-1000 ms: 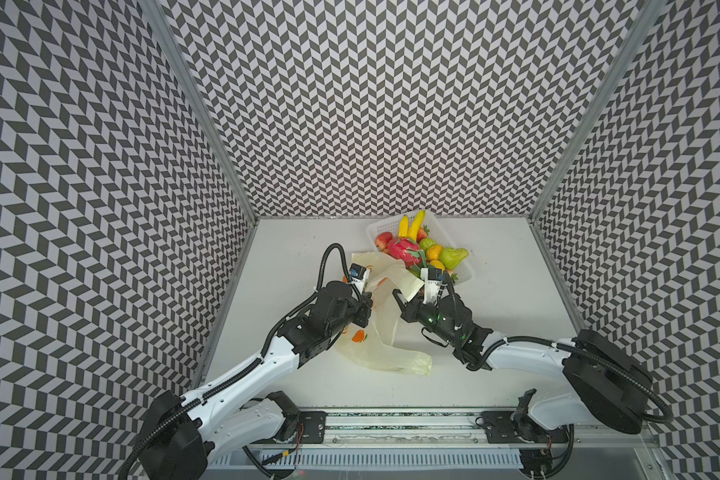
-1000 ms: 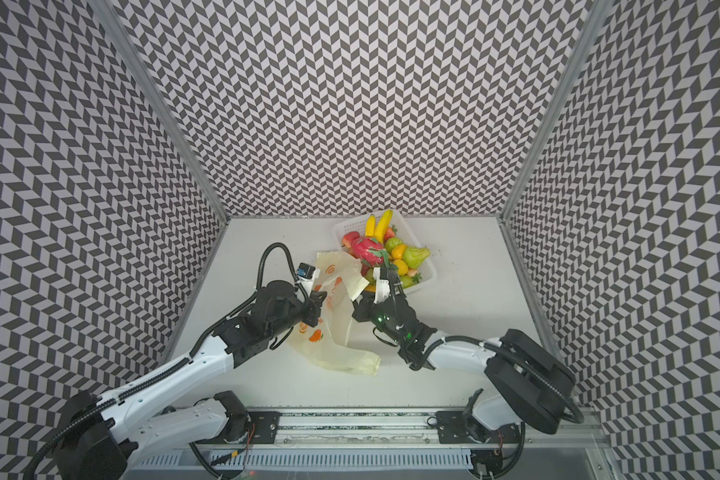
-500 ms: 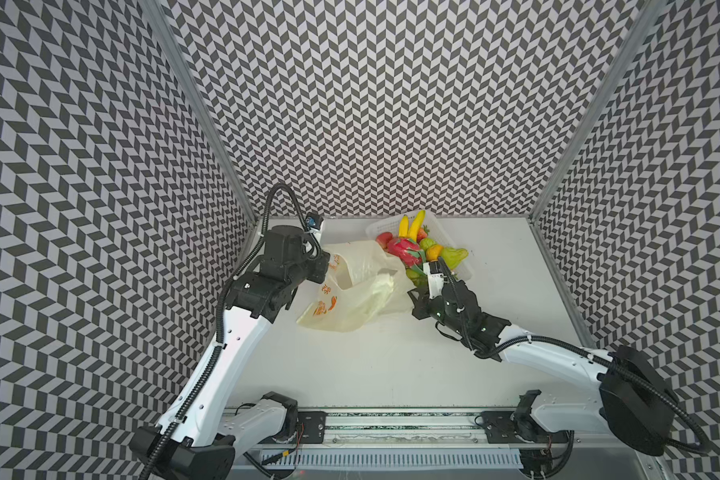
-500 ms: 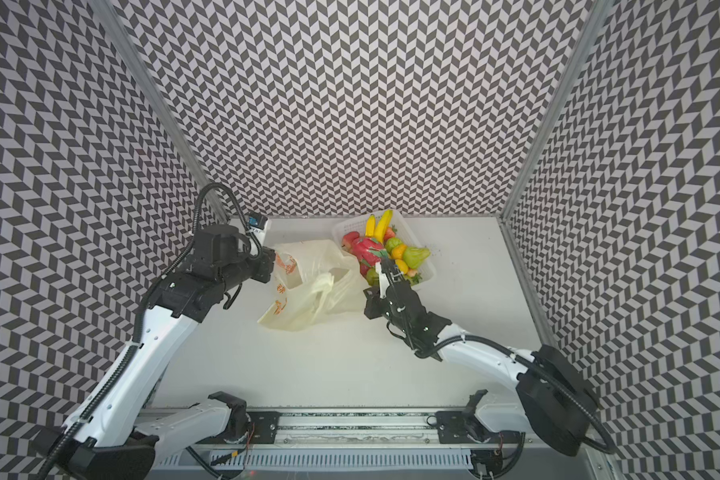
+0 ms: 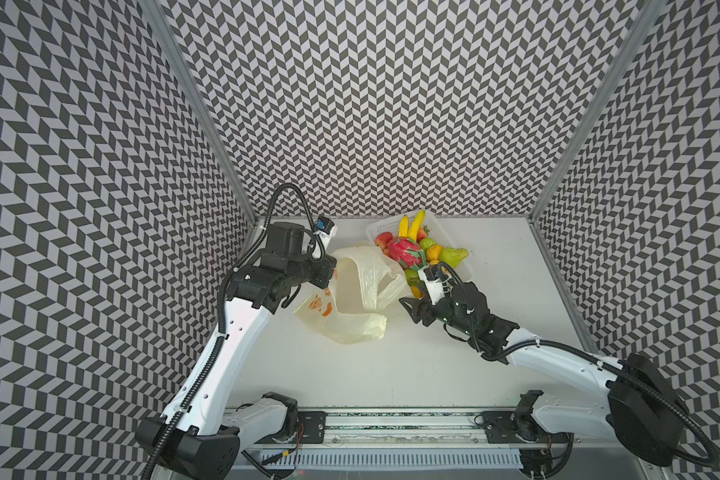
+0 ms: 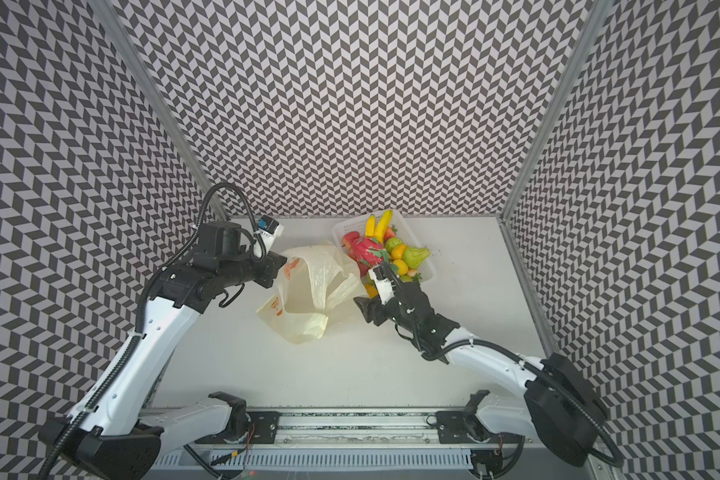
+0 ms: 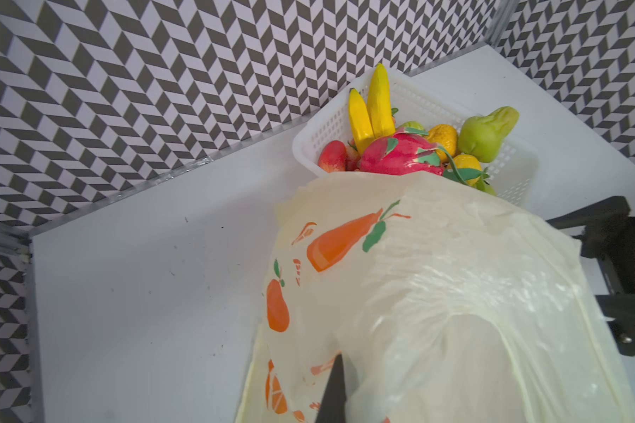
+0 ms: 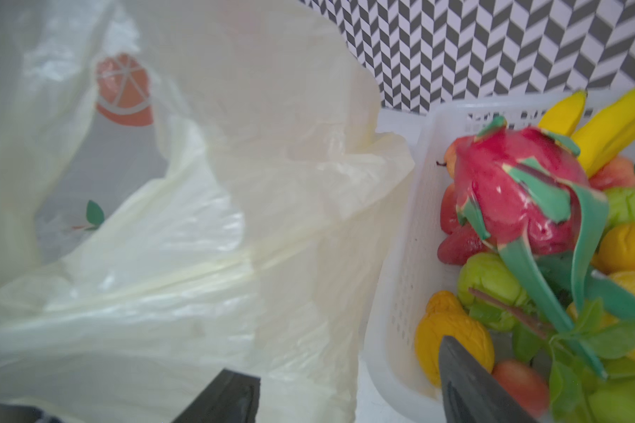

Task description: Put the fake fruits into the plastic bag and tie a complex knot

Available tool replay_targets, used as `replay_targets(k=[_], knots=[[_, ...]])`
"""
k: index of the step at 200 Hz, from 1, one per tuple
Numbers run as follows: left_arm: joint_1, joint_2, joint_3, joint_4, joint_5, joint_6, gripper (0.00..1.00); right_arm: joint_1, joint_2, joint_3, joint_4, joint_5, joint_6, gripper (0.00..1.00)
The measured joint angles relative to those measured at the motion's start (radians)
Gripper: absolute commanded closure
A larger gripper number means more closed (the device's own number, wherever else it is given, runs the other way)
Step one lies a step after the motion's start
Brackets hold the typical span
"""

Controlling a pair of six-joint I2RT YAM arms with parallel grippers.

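Observation:
My right gripper eases toward the bag's gaping opening [image 5: 350,294] [image 7: 473,363], on the bag's basket side, next. My left gripper should release the bag's rim only once my right gripper has gripped the bag, since nothing else holds the bag up yet.
The plastic bag [image 5: 350,299] [image 6: 304,291] is pale yellow with orange prints and hangs with its mouth gaping, its bottom resting on the table. My left gripper [image 5: 329,274] [image 6: 277,268] [image 7: 340,366] is shut on the plastic bag's [image 7: 437,293] left rim and holds it up. My right gripper [image 5: 408,309] [image 6: 362,309] [image 8: 345,395] stands open and empty between the bag's [image 8: 235,219] loose handle and the basket. The fake fruits, with the dragon fruit [image 5: 404,249] [image 6: 368,251] [image 7: 400,154] [image 8: 517,205] on top, lie in the basket. No knot shows.
A white perforated basket [image 5: 379,228] [image 6: 344,228] [image 7: 330,128] [image 8: 400,256] stands at the back of the table, just right of the bag. Patterned walls enclose the table on three sides.
My left gripper has carried the bag's rim up and towards the back left, which opened the mouth. My right gripper has let go of the bag, opened, and moved towards the basket.

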Motion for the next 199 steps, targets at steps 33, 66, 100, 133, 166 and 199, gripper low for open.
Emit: replay_targets(k=[33, 66, 100, 133, 166, 199], knots=[[0.000, 0.009, 0.000, 0.000, 0.073, -0.019, 1.00, 0.057, 0.019, 0.000, 0.095, 0.055, -0.165, 0.00], [0.000, 0.025, 0.000, 0.000, 0.105, -0.023, 1.00, 0.098, 0.086, 0.041, 0.138, 0.154, -0.328, 0.00], [0.000, 0.031, 0.000, -0.001, 0.117, -0.021, 1.00, 0.112, 0.100, 0.106, 0.179, 0.181, -0.448, 0.00], [0.000, 0.036, 0.000, 0.000, 0.120, -0.017, 1.00, 0.126, 0.106, 0.142, 0.216, 0.171, -0.501, 0.42], [0.000, 0.039, 0.000, 0.000, 0.120, -0.008, 0.81, 0.127, 0.122, 0.192, 0.196, 0.167, -0.480, 1.00], [0.000, 0.025, -0.018, 0.010, 0.110, -0.002, 0.39, 0.127, 0.122, 0.246, 0.141, 0.171, -0.403, 1.00]])
